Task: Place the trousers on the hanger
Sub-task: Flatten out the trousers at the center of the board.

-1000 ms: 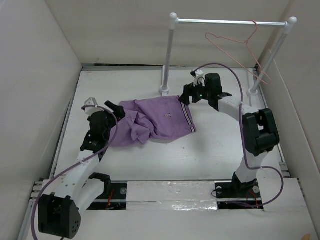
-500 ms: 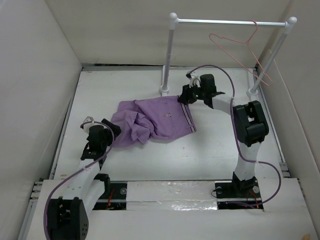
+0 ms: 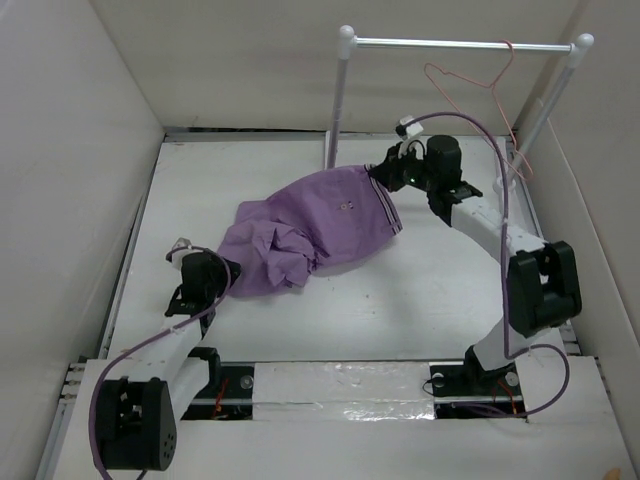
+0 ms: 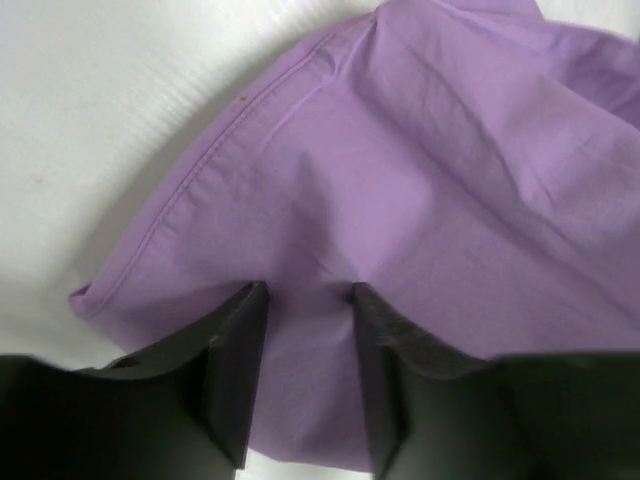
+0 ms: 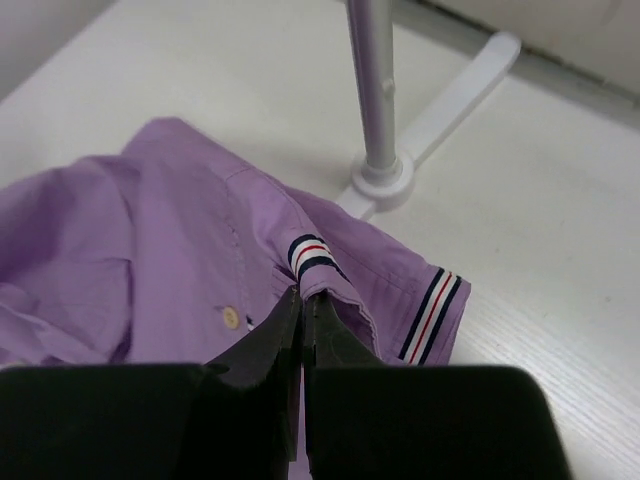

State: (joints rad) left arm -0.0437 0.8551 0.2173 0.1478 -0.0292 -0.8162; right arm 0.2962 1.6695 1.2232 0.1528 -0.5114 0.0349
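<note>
The striped waistband goes back and down with my right gripper next, onto the bare table at the table's near edge [image 3: 372, 342] for release, since that part of the table lies clear.
The purple trousers lie crumpled across the middle of the table, their striped waistband raised at the right end. My right gripper [image 3: 385, 175] is shut on a fold of that edge [image 5: 315, 255], and in the right wrist view the gripper [image 5: 302, 295] has its jaws pressed together on the cloth. At the left end, my left gripper [image 3: 222, 272] sits low, its fingers [image 4: 240, 340] closed in on a bunched fold of the trousers [image 4: 400, 180]. The pink wire hanger [image 3: 470, 80] hangs by its hook from the rack's bar, above and to the right of the right gripper.
A rack with white posts [image 3: 338, 100] and a silver crossbar [image 3: 440, 44] stands at the back. Its left post [image 5: 372, 90] and foot [image 5: 385, 185] are just behind the striped edge. White walls enclose the table on three sides.
My right gripper has shut on the striped edge and lifted it up and to the right, stretching the cloth. The left gripper's jaws have closed in on the cloth at the left end.
</note>
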